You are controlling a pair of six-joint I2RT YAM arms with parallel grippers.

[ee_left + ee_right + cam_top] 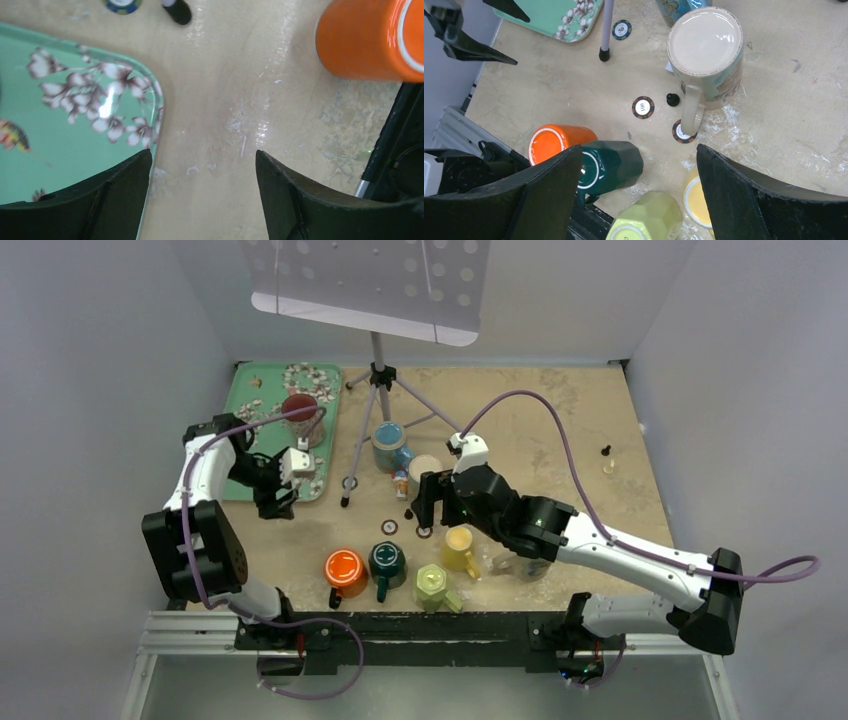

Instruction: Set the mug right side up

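The left gripper goes to the left in the top view and down onto the tray's near edge next, since that edge lies clear of the red cup.
A cream patterned mug (pixel 425 468) stands upside down on the table, flat base up. In the right wrist view (pixel 706 42) its handle points toward my gripper. My right gripper (pixel 424 512) is open and empty, hovering just near of the mug and apart from it. In its own view (pixel 639 150) the jaws stand wide, with the mug beyond the fingertips. My left gripper (pixel 279 490) is open and empty over bare table beside the tray's near right corner, as its own view (pixel 202 152) also shows.
An orange mug (pixel 343 568), dark green mug (pixel 387 560), light green mug (pixel 432 585) and yellow mug (pixel 458 545) stand in a row near the front edge. A blue mug (pixel 389 445), tripod legs (pixel 378 380), poker chips (pixel 643 107) and a green tray (pixel 262 400) with a red cup lie around.
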